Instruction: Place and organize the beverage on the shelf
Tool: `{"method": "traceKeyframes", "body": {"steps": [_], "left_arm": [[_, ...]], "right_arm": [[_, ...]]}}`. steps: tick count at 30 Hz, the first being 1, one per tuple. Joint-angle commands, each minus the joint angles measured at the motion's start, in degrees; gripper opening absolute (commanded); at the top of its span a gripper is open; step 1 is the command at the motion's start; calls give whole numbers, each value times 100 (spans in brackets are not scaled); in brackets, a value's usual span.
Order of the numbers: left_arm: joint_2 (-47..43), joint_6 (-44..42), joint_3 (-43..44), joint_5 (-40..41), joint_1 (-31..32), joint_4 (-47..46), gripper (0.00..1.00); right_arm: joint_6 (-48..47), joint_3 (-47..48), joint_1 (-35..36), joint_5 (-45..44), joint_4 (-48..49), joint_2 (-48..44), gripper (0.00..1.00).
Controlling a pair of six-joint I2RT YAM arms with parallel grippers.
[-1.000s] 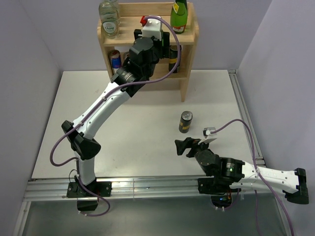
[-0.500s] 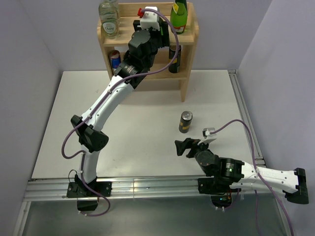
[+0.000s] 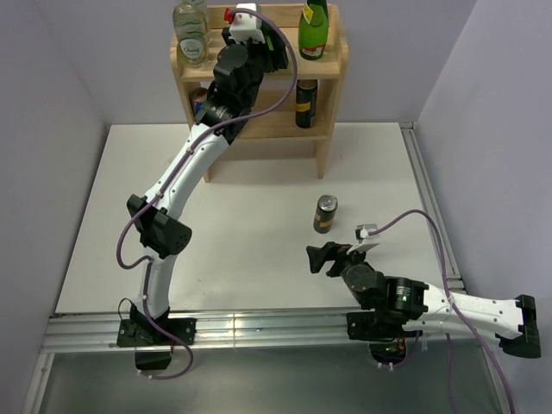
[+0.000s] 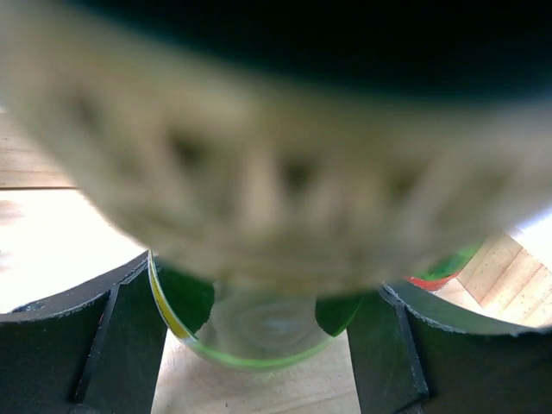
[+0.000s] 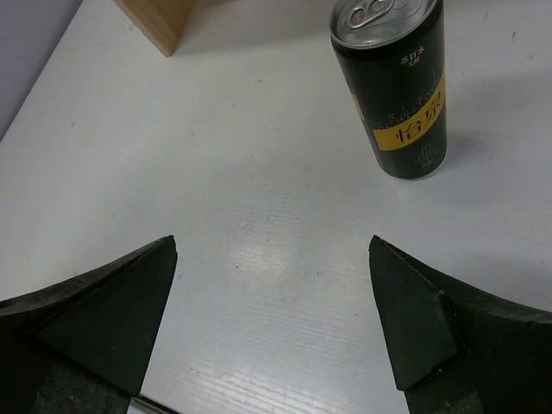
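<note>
I will next move my left gripper back off the shelf's top level and down beside the black and gold can (image 3: 325, 214), where the tabletop is bare, to release the green glass bottle.
The wooden shelf (image 3: 326, 147) stands at the table's back. My left gripper (image 3: 274, 53) is up at its top tier, shut on a green glass bottle (image 4: 250, 332) whose base hangs just over the wood (image 4: 259, 388). In the top view the wrist hides that bottle. Another green bottle (image 3: 313, 30) stands at the top tier's right and a clear bottle (image 3: 191, 34) at its left. A dark can (image 3: 305, 102) stands on the middle tier. A black and gold can (image 3: 325, 214) stands on the table. It also shows in the right wrist view (image 5: 397, 86), ahead and right of my open, empty right gripper (image 5: 272, 250), which is low at the front right (image 3: 319, 257).
A blue and red can (image 3: 200, 99) stands at the middle tier's left, partly behind my left arm. Grey walls close in the left, the back and the right. A metal rail (image 3: 259, 326) runs along the table's near edge.
My left gripper has risen slightly at the top tier and shifted left, uncovering the dark can on the middle tier. The right arm has not moved.
</note>
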State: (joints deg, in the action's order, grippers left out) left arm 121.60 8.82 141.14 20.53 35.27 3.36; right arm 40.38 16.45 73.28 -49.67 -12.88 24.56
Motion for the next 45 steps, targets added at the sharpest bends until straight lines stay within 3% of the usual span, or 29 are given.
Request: {"method": "traceKeyframes", "body": {"steps": [1,6,10,23,26,32,37,45], "left_arm": [[-5,102,274,-251,-28,-502,0],[-240,138,73,-401,-2,-590,0],[-1067,59,-1059,-243,129,-1082,0],[-2728,-65,-2160,-234,437,-362,0],[-3210,58,-2906,-208,551,-160,0],[-4388,383,-5496,91,938,-538,0],[-5101,682,-6914,153,1035,-880,0],[-5209,1314,-8978,56,1237,-1767,0]], "right_arm": [[-13,-28,38,-131,181,-21,99],[-13,-28,38,-139,181,-21,99],[-4,-19,38,-148,190,14,99],[5,8,55,-183,199,119,99],[-4,25,46,-192,199,163,99],[22,25,64,-218,172,137,99],[14,8,73,-210,163,67,99],[66,8,82,-271,120,76,99]]}}
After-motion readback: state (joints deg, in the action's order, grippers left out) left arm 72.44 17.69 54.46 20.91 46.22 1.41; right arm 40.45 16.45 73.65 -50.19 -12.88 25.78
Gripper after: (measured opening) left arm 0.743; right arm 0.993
